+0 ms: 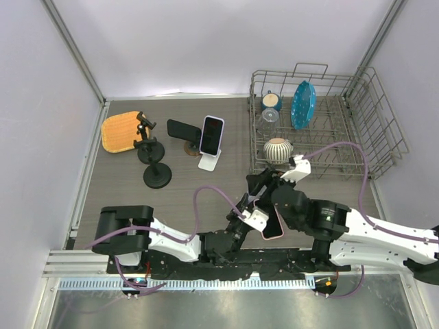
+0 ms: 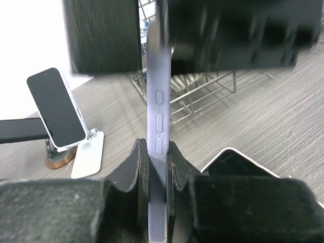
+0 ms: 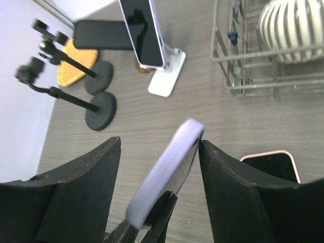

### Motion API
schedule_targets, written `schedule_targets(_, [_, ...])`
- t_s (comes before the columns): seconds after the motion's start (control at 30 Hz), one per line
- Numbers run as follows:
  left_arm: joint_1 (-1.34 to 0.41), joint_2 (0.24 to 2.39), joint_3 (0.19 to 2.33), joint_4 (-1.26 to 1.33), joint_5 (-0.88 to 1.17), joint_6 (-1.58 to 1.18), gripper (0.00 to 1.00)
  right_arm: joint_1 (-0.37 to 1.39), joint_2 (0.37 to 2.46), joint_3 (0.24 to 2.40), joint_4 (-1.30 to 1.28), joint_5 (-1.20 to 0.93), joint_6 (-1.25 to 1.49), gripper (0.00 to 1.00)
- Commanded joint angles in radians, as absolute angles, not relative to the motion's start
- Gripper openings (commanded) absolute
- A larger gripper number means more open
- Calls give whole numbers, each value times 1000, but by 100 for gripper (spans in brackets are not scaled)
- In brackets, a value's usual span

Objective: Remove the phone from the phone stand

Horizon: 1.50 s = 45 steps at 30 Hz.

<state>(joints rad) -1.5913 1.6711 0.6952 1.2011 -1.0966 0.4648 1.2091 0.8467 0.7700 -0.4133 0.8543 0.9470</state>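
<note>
The lavender-cased phone (image 2: 158, 111) is still upright above the table, and my left gripper should turn it to lay it flat, then lower it beside the pink-cased phone.
My left gripper (image 2: 157, 147) is shut on the lower edge of a lavender-cased phone (image 2: 158, 111) and holds it upright, edge-on, above the table. My right gripper (image 3: 160, 142) is open around the same phone (image 3: 167, 172); its right finger touches the phone's top corner and its left finger stands apart. In the top view both grippers meet at the table's near middle, left (image 1: 247, 212) and right (image 1: 264, 185). A second phone (image 1: 212, 134) leans on a white stand (image 1: 209, 163) further back; it also shows in the left wrist view (image 2: 55, 109) and the right wrist view (image 3: 144, 30).
A pink-cased phone (image 1: 274, 228) lies flat just right of the grippers. A copper-based holder with a dark plate stands empty. Two black stands (image 1: 158, 177) and an orange pad (image 1: 120, 131) are at the left. A wire dish rack (image 1: 384, 137) holds a striped bowl (image 1: 278, 149).
</note>
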Motion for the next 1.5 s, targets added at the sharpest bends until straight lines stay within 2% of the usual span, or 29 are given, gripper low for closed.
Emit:
schedule_targets(0.0, [-1601,1594,670,1231,-1131,350,0,1210,755,787,-313,934,870,76])
schedule_targets(0.13, [-1589,1522,678,1001,-1086,159,0,1210,669,775,-324,971,830,86])
schedule_targets(0.2, [-1559,1471,681,812,-1054,-25,0,1210,644,769,-336,992,813,90])
schedule_targets(0.43, [-1404,1324,661,410,-815,-486,0,1210,555,764,-397,1055,761,92])
schedule_targets(0.57, [-1324,1269,646,308,-669,-667,0,1210,523,755,-431,1086,758,92])
schedule_targets(0.9, [-1226,1288,577,282,-476,-1052,0,1210,457,732,-472,1127,765,91])
schedule_targets(1.2, [-1216,1417,506,466,-393,-1313,0,1210,451,730,-488,1138,773,91])
schedule_targets(1.47, [-1223,1506,489,587,-335,-1399,0,1209,443,724,-491,1144,778,90])
